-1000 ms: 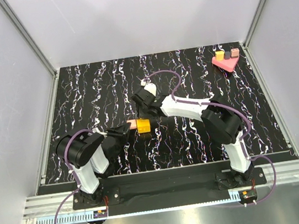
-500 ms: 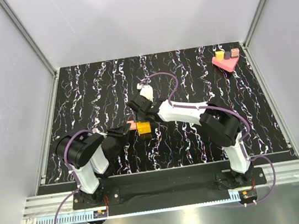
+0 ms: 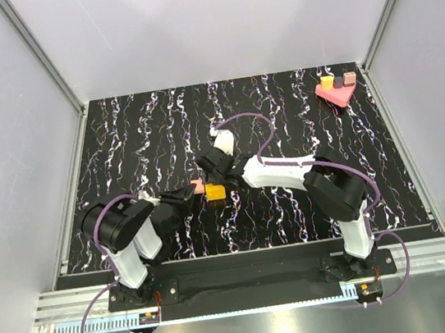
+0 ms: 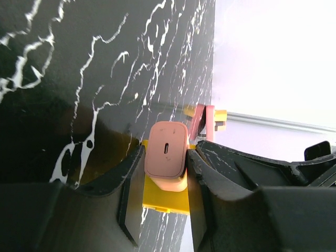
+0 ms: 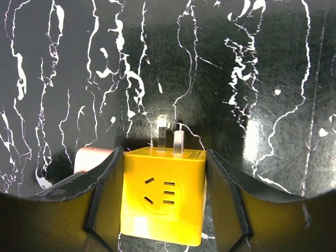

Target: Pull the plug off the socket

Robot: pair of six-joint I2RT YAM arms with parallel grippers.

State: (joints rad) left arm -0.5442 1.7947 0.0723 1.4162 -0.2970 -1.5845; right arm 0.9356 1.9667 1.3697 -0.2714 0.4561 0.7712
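Next, my left gripper should pull the plug outward and to its left in the top view, lower it and release it, since open tabletop lies that way.
A yellow socket cube (image 3: 214, 192) is held above the black marbled table with a pink plug (image 3: 198, 187) stuck into its left side. My left gripper (image 3: 187, 194) is shut on the pink plug (image 4: 167, 149), with one finger on each side; the yellow socket (image 4: 169, 197) shows just beyond it. My right gripper (image 3: 212, 179) reaches in from the right and is shut on the yellow socket (image 5: 163, 195), with fingers (image 5: 106, 206) against both of its sides. Two metal prongs stick out of the cube's far face. The plug's pink edge (image 5: 93, 158) shows at the left.
A pink holder (image 3: 334, 90) with small yellow, dark and brown blocks sits at the table's back right corner. It also shows far off in the left wrist view (image 4: 203, 118). Grey walls and metal rails bound the table (image 3: 135, 137).
My right gripper has moved only slightly and still straddles the yellow socket. The socket and plug shifted slightly. The left arm has hardly moved.
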